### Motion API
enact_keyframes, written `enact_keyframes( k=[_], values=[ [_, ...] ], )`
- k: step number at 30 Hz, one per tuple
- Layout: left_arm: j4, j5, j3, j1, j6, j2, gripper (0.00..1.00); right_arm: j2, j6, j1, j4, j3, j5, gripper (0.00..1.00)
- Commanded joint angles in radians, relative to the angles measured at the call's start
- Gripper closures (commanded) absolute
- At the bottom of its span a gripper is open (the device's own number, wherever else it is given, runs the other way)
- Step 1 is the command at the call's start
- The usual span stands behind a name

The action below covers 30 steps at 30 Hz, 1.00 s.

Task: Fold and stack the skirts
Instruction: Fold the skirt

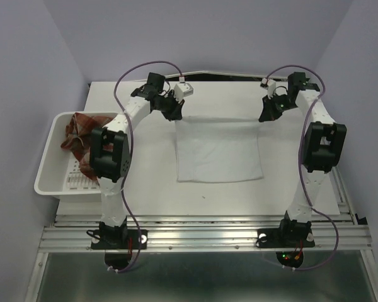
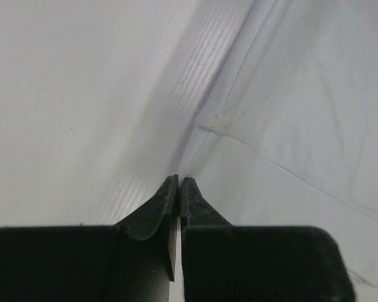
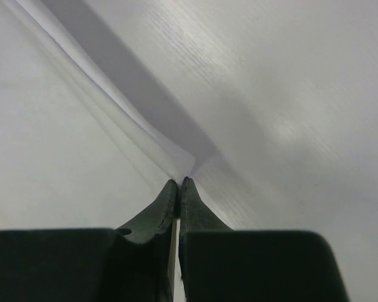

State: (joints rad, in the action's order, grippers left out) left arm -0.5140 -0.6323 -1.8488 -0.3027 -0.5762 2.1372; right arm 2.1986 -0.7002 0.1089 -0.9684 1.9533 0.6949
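Note:
My left gripper draws back next and releases the skirt over its near corner on the bin's side (image 1: 180,178), since that corner lies back from the gripper.
A white skirt (image 1: 219,150) lies spread flat in the middle of the table. My left gripper (image 1: 174,115) is shut on its far left corner; the left wrist view shows the jaws pinched together (image 2: 178,181) on the cloth's edge (image 2: 290,126). My right gripper (image 1: 264,116) is shut on the far right corner; the right wrist view shows the jaws closed (image 3: 178,182) on the fabric (image 3: 63,138). A red plaid skirt (image 1: 79,135) lies crumpled in the bin at the left.
A white plastic bin (image 1: 50,170) sits at the table's left edge. The table's back edge runs just behind both grippers.

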Motion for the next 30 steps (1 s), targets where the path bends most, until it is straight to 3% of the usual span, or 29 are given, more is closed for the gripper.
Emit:
enact_keyframes(
  k=[1,9,17,22,30],
  values=[
    [0.031,0.031,0.143,0.001,-0.091,-0.203,1.0,-0.184,-0.1,-0.002,-0.016,-0.103,-0.001,0.99],
    [0.092,0.074,0.542,-0.05,-0.169,-0.502,1.0,-0.437,-0.214,-0.029,0.016,-0.454,-0.035,0.99],
    [0.134,0.117,0.844,-0.145,-0.188,-0.669,1.0,-0.62,-0.255,-0.051,0.129,-0.79,-0.107,0.99],
    [0.196,0.183,0.962,-0.251,-0.162,-0.666,1.0,-0.645,-0.254,-0.071,0.197,-0.93,-0.133,0.99],
    [0.232,0.191,0.947,-0.276,-0.079,-0.556,0.97,-0.613,-0.225,-0.081,0.277,-0.989,-0.169,0.99]
  ],
)
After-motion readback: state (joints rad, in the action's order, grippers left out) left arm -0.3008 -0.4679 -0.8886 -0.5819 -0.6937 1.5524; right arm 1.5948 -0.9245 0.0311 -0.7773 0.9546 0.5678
